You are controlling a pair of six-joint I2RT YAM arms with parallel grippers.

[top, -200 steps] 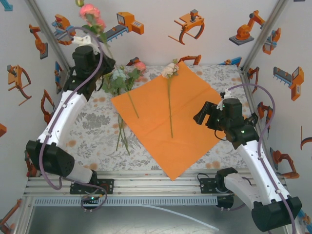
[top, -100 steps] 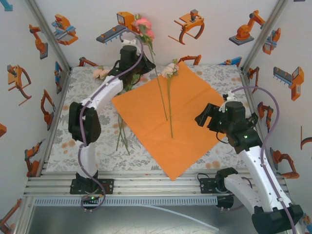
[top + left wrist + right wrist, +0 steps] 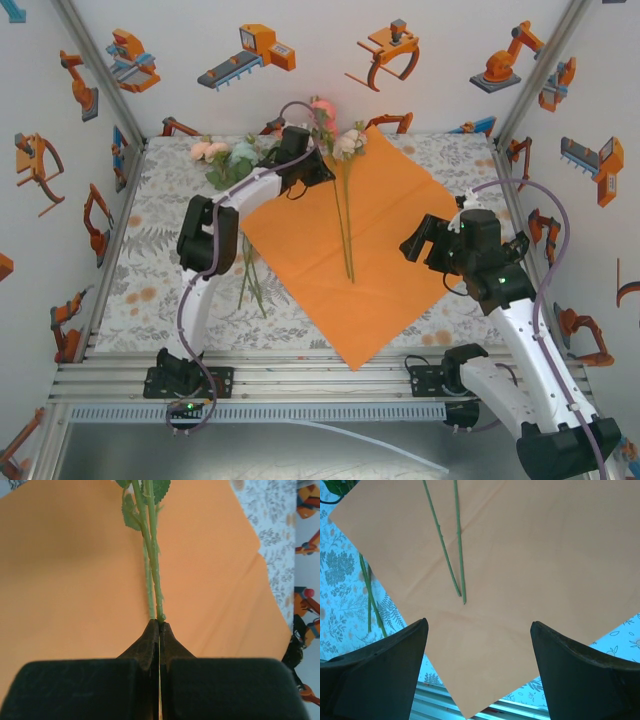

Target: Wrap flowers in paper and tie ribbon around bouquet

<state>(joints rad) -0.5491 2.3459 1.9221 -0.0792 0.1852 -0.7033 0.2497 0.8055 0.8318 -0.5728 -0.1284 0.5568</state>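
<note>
I am holding the pink rose's stem just above the orange paper [image 3: 390, 230] there. I should next lower it a little with my left gripper toward the white rose's stem [image 3: 347, 200] and let it go.
The orange paper [image 3: 390, 230] lies as a diamond on the tablecloth. A white rose [image 3: 348, 143] rests on it, its stem running toward the near side. My left gripper [image 3: 318, 172] is shut on the stem [image 3: 154, 570] of a pink rose [image 3: 322, 108], just above the paper [image 3: 75, 555] and beside the white rose's stem. More flowers [image 3: 215, 152] lie at the far left, off the paper. My right gripper [image 3: 412, 240] hovers open over the paper's right part [image 3: 530, 545], with both stem ends [image 3: 461, 596] ahead of its jaws [image 3: 477, 622]. The ribbon is at the near edge, in front of the rail.
Loose green stems [image 3: 250, 280] lie on the floral tablecloth [image 3: 170, 270] left of the paper. The paper's near corner [image 3: 358, 365] reaches the aluminium rail [image 3: 300, 375] at the table's front. Walls close in the left, right and far sides.
My left arm swung from the far left corner to the far middle, carrying the pink rose and lowering it beside the white rose's stem. The right arm barely moved.
</note>
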